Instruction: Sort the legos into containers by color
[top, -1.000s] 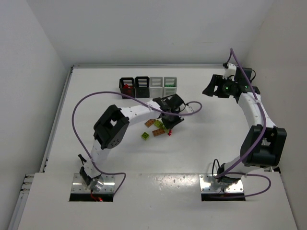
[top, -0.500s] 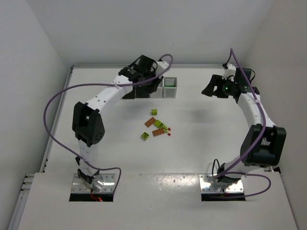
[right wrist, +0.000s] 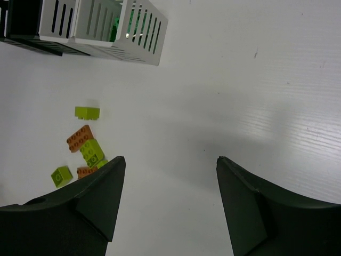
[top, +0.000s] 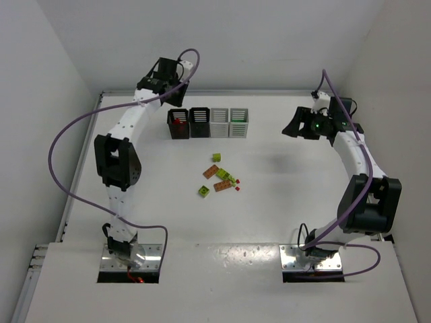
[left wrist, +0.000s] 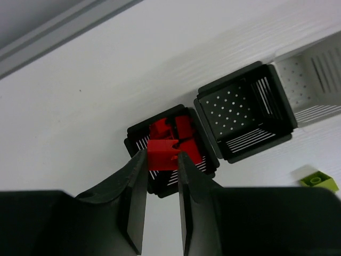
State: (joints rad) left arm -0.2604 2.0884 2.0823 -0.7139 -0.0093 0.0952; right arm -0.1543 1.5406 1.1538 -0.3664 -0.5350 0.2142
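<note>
The left gripper needs to move down next toward the black container (left wrist: 139,140) with red legos inside and let go of the red lego over the container's open top, because the colors match.
My left gripper (left wrist: 162,154) is shut on a red lego (left wrist: 162,146) and holds it above the leftmost black container (left wrist: 139,140), which has red legos inside. In the top view this arm reaches to the table's back left (top: 163,77). The four containers stand in a row: black (top: 178,124), black (top: 200,122), white (top: 220,122), white (top: 239,122). The second black one (left wrist: 245,120) is empty. Loose yellow-green (top: 216,157), orange (top: 211,172) and small red (top: 238,188) legos lie mid-table. My right gripper (right wrist: 170,159) is open and empty, high over the table's right side (top: 297,125).
The right wrist view shows the rightmost white container (right wrist: 114,21) with green inside, and the lego pile (right wrist: 85,152) at lower left. A yellow-green lego (left wrist: 318,181) lies near the bins. The back wall rail (left wrist: 53,32) runs just behind the containers.
My left arm has swung from the lego pile up and back over the containers to the back left, above the leftmost black one. The right arm has not moved.
</note>
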